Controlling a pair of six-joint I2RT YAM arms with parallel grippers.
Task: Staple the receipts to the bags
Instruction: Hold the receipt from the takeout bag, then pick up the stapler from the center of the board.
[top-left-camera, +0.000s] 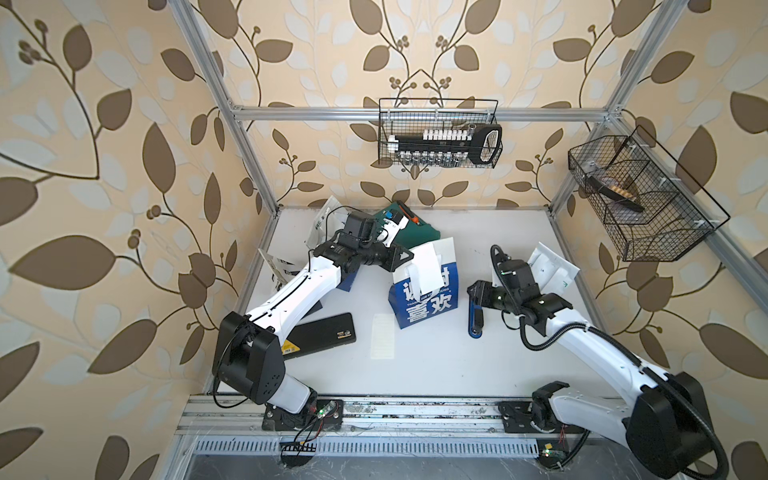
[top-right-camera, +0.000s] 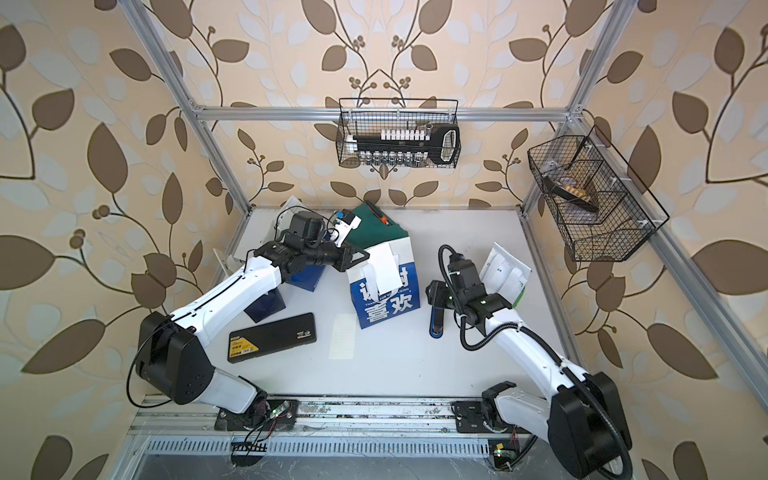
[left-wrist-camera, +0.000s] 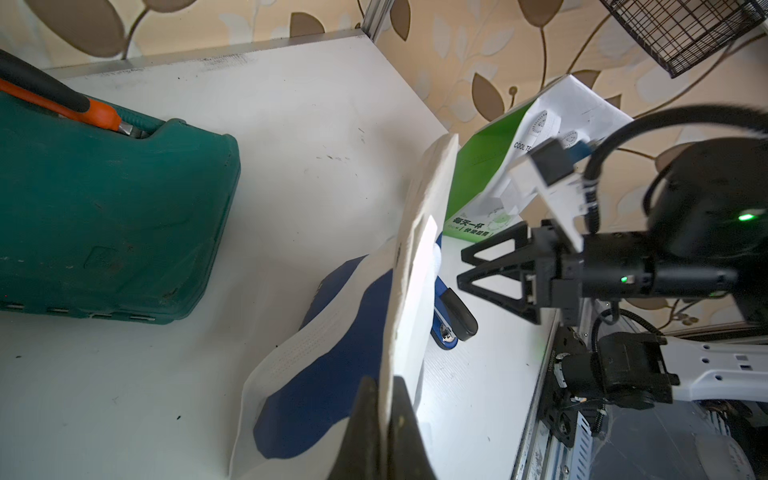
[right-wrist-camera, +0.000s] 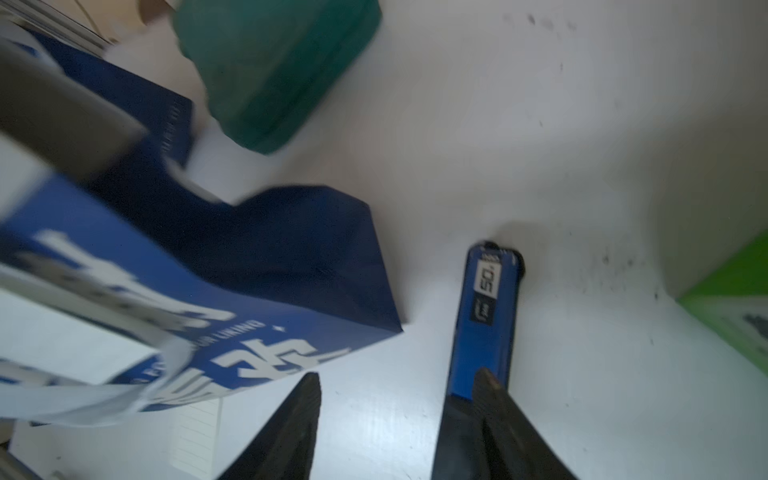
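My right gripper comes down next while centering over the stapler's middle (top-left-camera: 476, 313) (right-wrist-camera: 460, 397) and closes, since the stapler lies below one finger rather than between both.
A navy-and-white bag (top-left-camera: 424, 303) (top-right-camera: 386, 303) stands mid-table with a receipt (top-left-camera: 428, 268) (top-right-camera: 384, 266) laid over its upper front. My left gripper (top-left-camera: 409, 255) (left-wrist-camera: 386, 415) is shut on the bag's white top rim (left-wrist-camera: 419, 232), with the receipt pinched against it. A second receipt (top-left-camera: 382, 336) (right-wrist-camera: 195, 436) lies flat in front of the bag. A blue stapler (top-left-camera: 475, 322) (right-wrist-camera: 486, 316) lies on the table right of the bag. My right gripper (top-left-camera: 478, 293) (right-wrist-camera: 399, 386) hovers open over the stapler's near end, holding nothing. A green-and-white bag (top-left-camera: 548, 270) (left-wrist-camera: 486, 166) stands behind the right arm.
A dark green hard plastic case (top-left-camera: 419, 230) (left-wrist-camera: 104, 216) with an orange-handled tool sits at the back. A black case (top-right-camera: 272, 336) with a yellow label lies front left. More navy bags (top-right-camera: 305, 276) stand under the left arm. Wire baskets (top-left-camera: 440, 133) hang on the walls.
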